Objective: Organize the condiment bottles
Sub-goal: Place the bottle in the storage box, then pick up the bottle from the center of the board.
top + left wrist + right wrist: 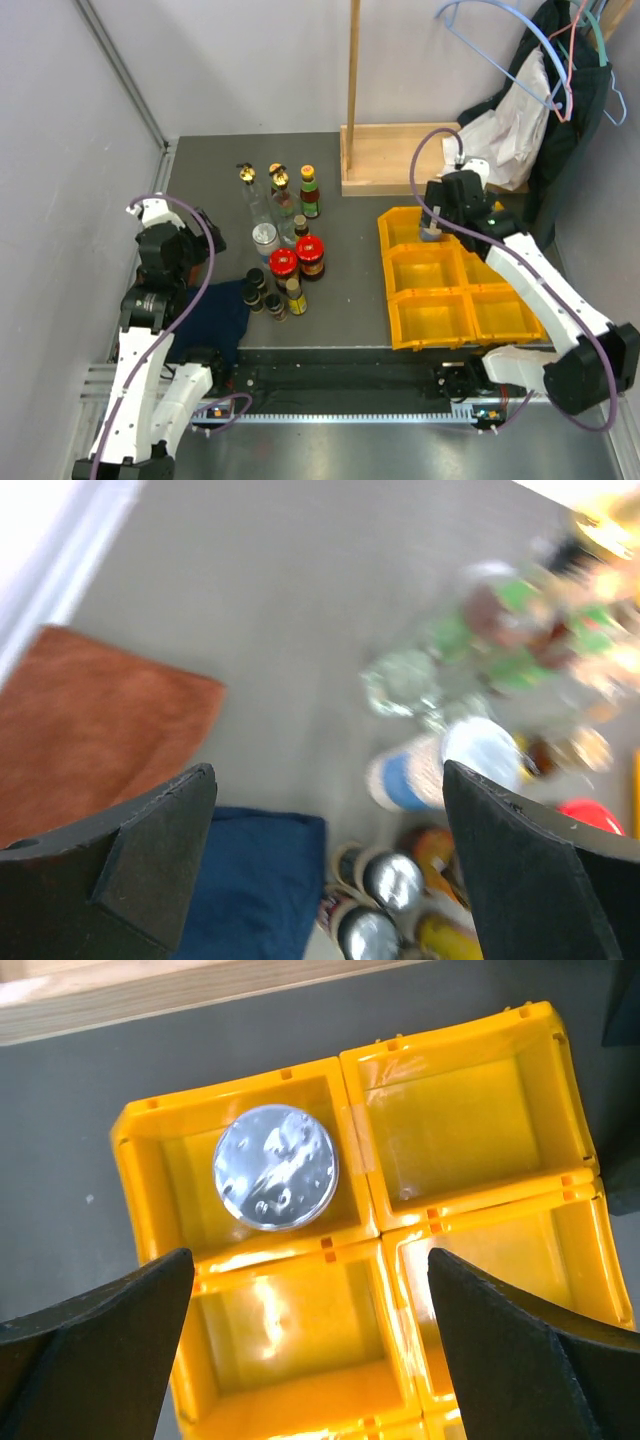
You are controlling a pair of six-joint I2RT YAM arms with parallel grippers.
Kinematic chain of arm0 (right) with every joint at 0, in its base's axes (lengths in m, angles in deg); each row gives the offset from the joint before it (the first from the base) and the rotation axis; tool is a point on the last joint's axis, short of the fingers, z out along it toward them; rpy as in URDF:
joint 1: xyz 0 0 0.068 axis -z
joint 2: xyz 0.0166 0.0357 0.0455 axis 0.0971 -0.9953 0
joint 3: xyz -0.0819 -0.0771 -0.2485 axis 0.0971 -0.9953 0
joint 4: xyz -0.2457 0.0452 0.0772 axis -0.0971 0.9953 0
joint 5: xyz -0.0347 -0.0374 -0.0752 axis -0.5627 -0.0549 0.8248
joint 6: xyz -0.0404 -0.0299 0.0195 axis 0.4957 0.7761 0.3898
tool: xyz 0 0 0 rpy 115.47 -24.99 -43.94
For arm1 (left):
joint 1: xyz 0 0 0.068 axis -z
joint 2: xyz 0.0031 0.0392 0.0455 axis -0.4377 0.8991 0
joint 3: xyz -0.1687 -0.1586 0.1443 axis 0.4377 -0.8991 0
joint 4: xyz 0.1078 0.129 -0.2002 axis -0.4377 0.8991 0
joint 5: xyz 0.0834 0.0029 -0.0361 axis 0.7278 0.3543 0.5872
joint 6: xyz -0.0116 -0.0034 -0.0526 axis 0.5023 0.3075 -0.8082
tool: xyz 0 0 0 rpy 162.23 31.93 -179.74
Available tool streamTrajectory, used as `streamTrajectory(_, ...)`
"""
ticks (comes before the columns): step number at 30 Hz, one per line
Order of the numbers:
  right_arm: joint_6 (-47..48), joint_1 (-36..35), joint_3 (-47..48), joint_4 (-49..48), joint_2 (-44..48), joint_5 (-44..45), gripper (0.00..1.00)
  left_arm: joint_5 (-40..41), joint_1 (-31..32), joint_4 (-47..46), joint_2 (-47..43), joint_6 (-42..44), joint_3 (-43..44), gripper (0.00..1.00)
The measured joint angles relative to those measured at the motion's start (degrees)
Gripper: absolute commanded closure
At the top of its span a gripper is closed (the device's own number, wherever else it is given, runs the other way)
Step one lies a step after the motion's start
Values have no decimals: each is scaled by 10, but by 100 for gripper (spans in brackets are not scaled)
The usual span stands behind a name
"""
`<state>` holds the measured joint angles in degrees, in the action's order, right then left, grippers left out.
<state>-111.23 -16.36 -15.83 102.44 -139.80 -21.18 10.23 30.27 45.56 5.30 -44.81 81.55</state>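
I will next move my left gripper across and down over the pale jar's silver lid, as the jar is below it, to its right in the top view.
The condiment bottles [283,240] stand in a cluster left of centre: two red-lidded jars [310,246], a silver-lidded pale jar [265,236], tall clear gold-stoppered ones [247,176] and small dark bottles [257,281]. One silver-lidded jar [276,1167] stands in the back-left compartment of the yellow bin [412,338]. My right gripper [310,1285] hangs open just above that jar, not touching it. Left of the cluster, my left gripper [328,780] is open and empty. Its blurred view looks over silver lids [392,878] and a blue-labelled jar [425,775].
A blue cloth [216,315] lies at the near left beside the bottles, and an orange-brown cloth [90,730] shows in the left wrist view. A wooden stand [395,156] rises behind the bin. Hangers and clothes [545,100] crowd the back right corner.
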Motion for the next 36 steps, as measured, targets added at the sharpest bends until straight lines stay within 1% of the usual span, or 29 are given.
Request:
streamTrajectory(2,0,0,-2,13,37,-15,1,-49,0,0,-5,12,1,1)
streamTrajectory(5,0,0,-16,20,97,-43,1,-146,0,-4,-2,31,1,1)
streamTrajectory(8,-1,0,-23,35,142,-71,1,-229,0,-6,21,41,1,1)
streamTrajectory(12,-2,0,-23,44,166,-109,1,-293,1,-17,67,45,-2,1)
streamTrajectory(17,-5,0,-36,47,176,-151,1,-337,2,-37,113,40,-8,1)
streamTrajectory(21,-7,0,-50,50,181,-169,1,-344,12,-59,144,35,-8,1)
streamTrajectory(24,-10,0,-57,50,181,-176,1,-333,36,-72,172,33,-8,1)
streamTrajectory(27,-10,0,-58,50,182,-180,1,-295,70,-76,201,31,-6,2)
streamTrajectory(30,-10,0,-65,48,186,-180,1,-239,106,-74,237,31,5,3)
streamTrajectory(36,-11,0,-77,48,195,-180,1,-165,139,-74,275,26,19,6)
